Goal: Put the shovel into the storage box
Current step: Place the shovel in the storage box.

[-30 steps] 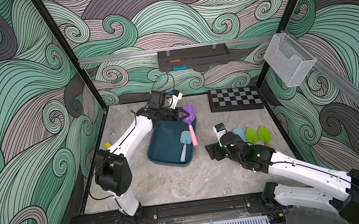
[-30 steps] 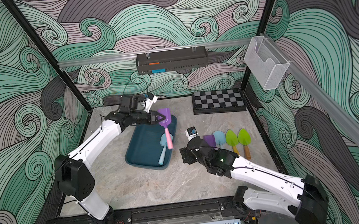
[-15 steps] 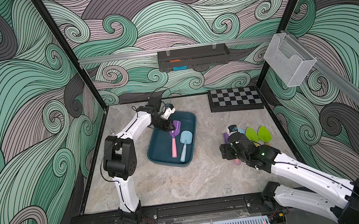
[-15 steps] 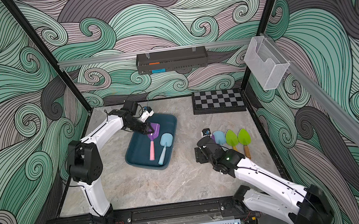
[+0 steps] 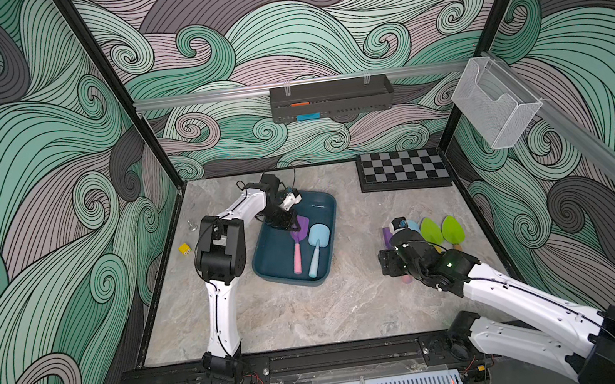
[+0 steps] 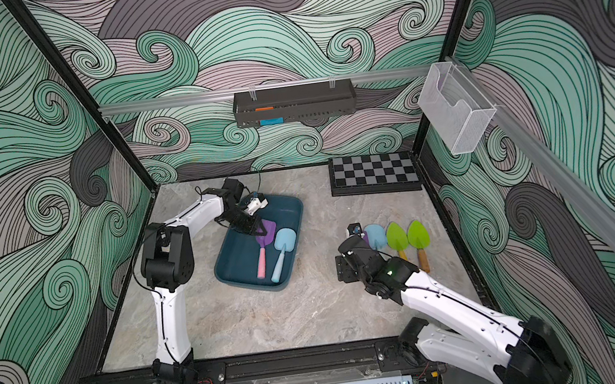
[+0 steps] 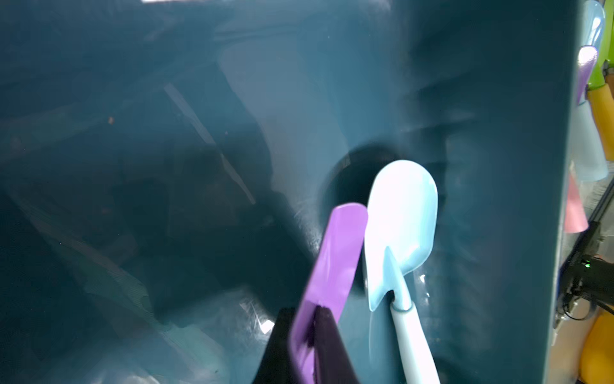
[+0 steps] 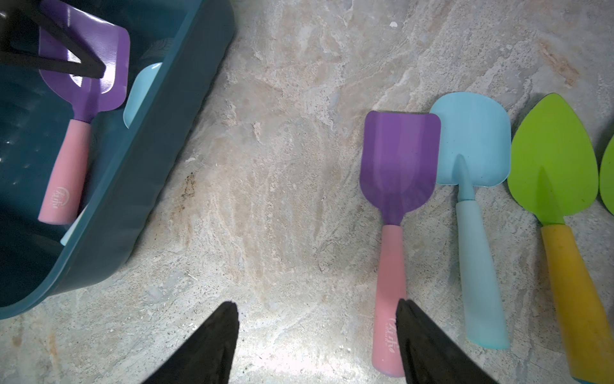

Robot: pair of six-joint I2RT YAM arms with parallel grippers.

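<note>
My right gripper shifts toward the green shovels next and lowers its fingers astride the pink handle's blade end, which lies below it, nearer one finger.
The storage box is a dark teal tub left of the table's middle, seen in both top views. Inside it lie a light blue shovel and a purple shovel with a pink handle, side by side. My left gripper is shut on the purple blade inside the box. My right gripper hangs open over bare table. Just inside one of its fingers lies the pink handle of a second purple shovel. Beside that are a light blue shovel and two green ones.
A chessboard lies at the back right. A yellow cube and a small metal piece sit by the left wall. A black tray hangs on the back wall and a white mesh basket on the right rail.
My left gripper has brought the purple shovel from above the box's far rim down into the box, beside the blue one. My right arm has moved toward the row of shovels.
</note>
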